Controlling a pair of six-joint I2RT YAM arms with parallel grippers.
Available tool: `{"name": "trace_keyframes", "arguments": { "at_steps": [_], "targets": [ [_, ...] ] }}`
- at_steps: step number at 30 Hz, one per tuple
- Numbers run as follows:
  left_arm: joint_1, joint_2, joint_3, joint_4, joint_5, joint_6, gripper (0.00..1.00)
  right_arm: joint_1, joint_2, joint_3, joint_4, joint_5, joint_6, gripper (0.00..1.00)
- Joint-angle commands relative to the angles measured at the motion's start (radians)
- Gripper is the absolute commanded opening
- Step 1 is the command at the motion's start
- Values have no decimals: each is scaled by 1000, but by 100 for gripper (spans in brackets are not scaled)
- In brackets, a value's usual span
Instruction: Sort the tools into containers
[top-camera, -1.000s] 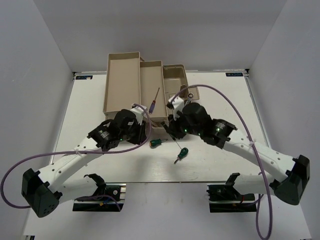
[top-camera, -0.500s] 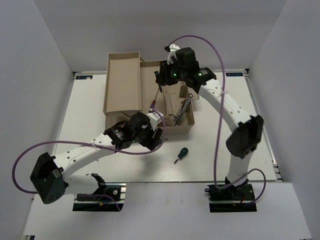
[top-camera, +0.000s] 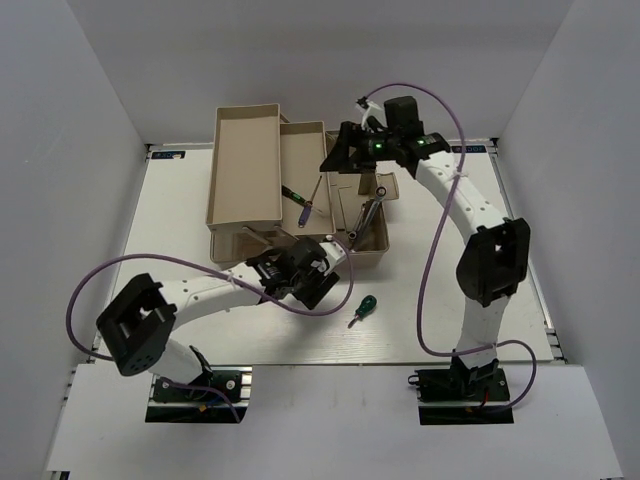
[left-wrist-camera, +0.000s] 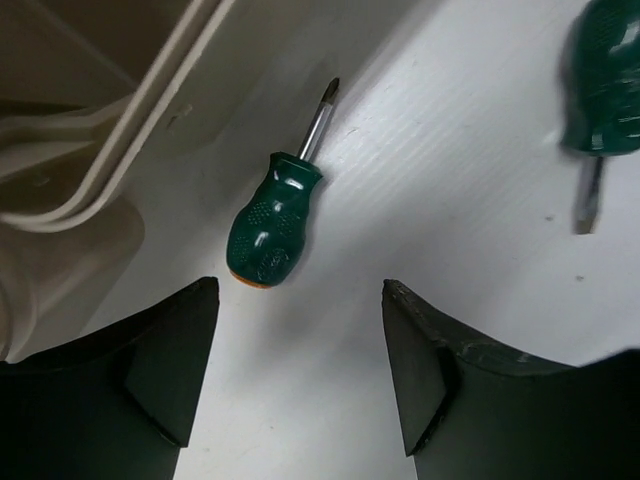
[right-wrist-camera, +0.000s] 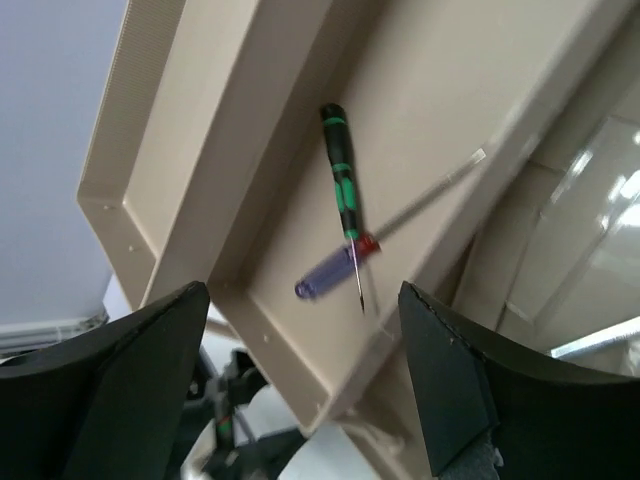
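My left gripper needs to sink outward to straddle its handle's rounded end (left-wrist-camera: 264, 245) and close, since the stubby green screwdriver lies below and just outward of the open fingers.
The beige toolbox (top-camera: 245, 165) stands open at the back of the table, its trays stepped. In its middle tray (right-wrist-camera: 300, 150) lie a thin green-and-black screwdriver (right-wrist-camera: 340, 175) and a blue-handled screwdriver (right-wrist-camera: 335, 272); both also show from above, the green-and-black one (top-camera: 293, 194) beside the blue-handled one (top-camera: 310, 200). A silver wrench (top-camera: 367, 213) lies in the base. My right gripper (right-wrist-camera: 302, 290) hangs open and empty above that tray. My left gripper (left-wrist-camera: 298, 290) is open low over the table, just short of a stubby green screwdriver (left-wrist-camera: 270, 225). Another green screwdriver (top-camera: 362, 308) lies to its right.
The toolbox's front wall (left-wrist-camera: 80, 170) is close on the left of my left gripper. White walls enclose the table on three sides. Purple cables loop off both arms, the right one (top-camera: 440, 220) arching over the table.
My right arm moved back over the toolbox and opened; the green-and-black screwdriver now lies in the middle tray. My left gripper opened and shifted right, towards the stubby screwdriver.
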Motion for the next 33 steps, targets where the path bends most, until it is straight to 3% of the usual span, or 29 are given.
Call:
{"name": "trace_keyframes", "arguments": {
  "at_steps": [1,9,11,14,15,16,18,19,20,23,24,25,26,27,29,30,32,33],
  "targets": [
    [-5,36,18,38,-50,44,77,-48,-118,-77,79,-71,48,82],
    [-5,166,50,84,-93,94,73,-122,-244,-287,95,-121,33,82],
    [-5,186,71,95,-84,94,61,-136,-280,-336,87,-130,-13,82],
    [-5,197,72,86,-42,94,44,-153,-326,-396,40,-204,-204,72],
    [-5,183,59,86,-24,94,40,-167,-354,-427,24,-221,-239,65],
    [-15,171,59,77,-1,94,36,-171,-366,-444,6,-239,-275,42],
    [-26,118,49,49,19,94,24,-194,-412,-502,-31,-253,-432,10],
    [-26,96,59,39,49,94,18,-199,-426,-517,-57,-235,-458,0],
    [-37,71,71,23,66,94,11,-203,-443,-530,-72,-245,-536,0],
    [-60,-8,165,-67,142,94,3,-242,-477,-551,-229,-325,-812,0],
    [-60,-25,196,-93,169,94,0,-248,-488,-551,-319,-339,-989,0],
    [-71,-57,257,-144,169,94,0,-249,-500,-554,-395,-371,-1050,27],
    [-71,-74,291,-168,180,94,0,-256,-501,-554,-437,-379,-1116,46],
    [-71,-90,352,-188,166,79,0,-259,-503,-557,-582,-391,-1331,56],
    [-71,-139,409,-224,121,63,0,-263,-517,-576,-666,-393,-1476,69],
    [-54,-148,471,-234,72,34,0,-263,-514,-586,-821,-390,-1638,71],
    [-43,-148,535,-270,-121,20,0,-263,-509,-643,-925,-382,-2005,76],
    [-29,-148,588,-281,-186,-12,0,-260,-505,-678,-1018,-379,-2062,76]
  ]
}}
